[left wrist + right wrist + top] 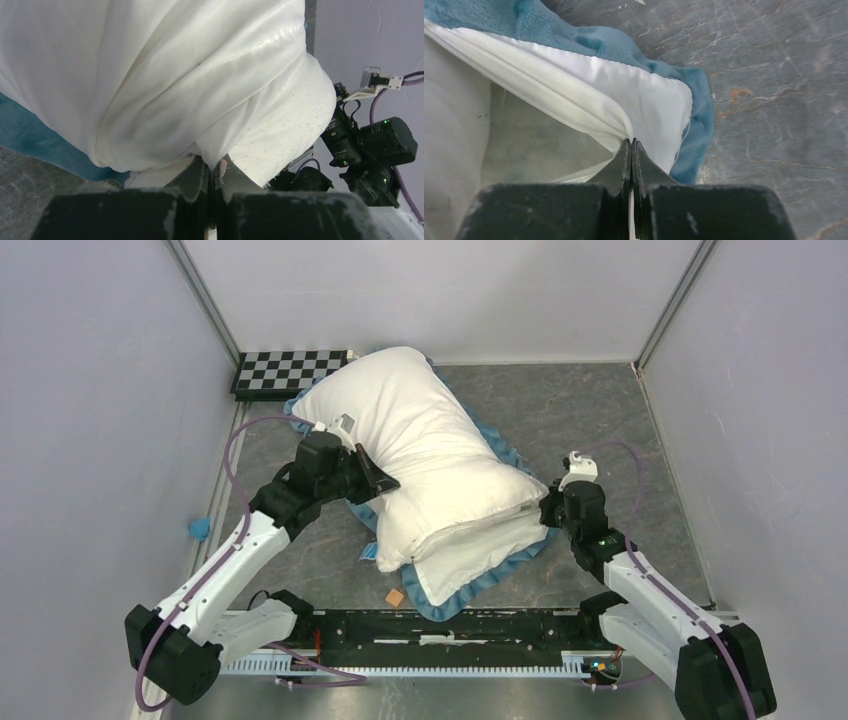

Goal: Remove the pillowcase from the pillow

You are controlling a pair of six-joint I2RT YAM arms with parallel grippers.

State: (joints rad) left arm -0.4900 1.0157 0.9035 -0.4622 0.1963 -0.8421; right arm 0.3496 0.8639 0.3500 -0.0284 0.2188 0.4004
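Note:
My left gripper goes to the right in the top view next, over the pillow's near part, and releases the pillowcase's fold, as speckled pillow shows beside it.
The pillowcase (420, 430), white with blue ruffled trim, lies diagonally across the table with the plump pillow inside. The speckled off-white pillow (470, 552) sticks out of its open end at the front right. My left gripper (385, 483) is at the case's left side, shut on a fold of its smooth white fabric (150, 75). In the left wrist view the jaws (216, 167) pinch that fold beside the speckled pillow (285, 135). My right gripper (547, 508) is shut on the case's opening edge (649, 100) near its blue corner. The pillow (454, 150) shows inside the opening.
A checkerboard (290, 370) lies at the back left behind the pillow. A small tan block (396, 597) sits near the front rail and a blue scrap (199, 529) by the left wall. Grey walls close in three sides. The right arm (370, 145) shows in the left wrist view.

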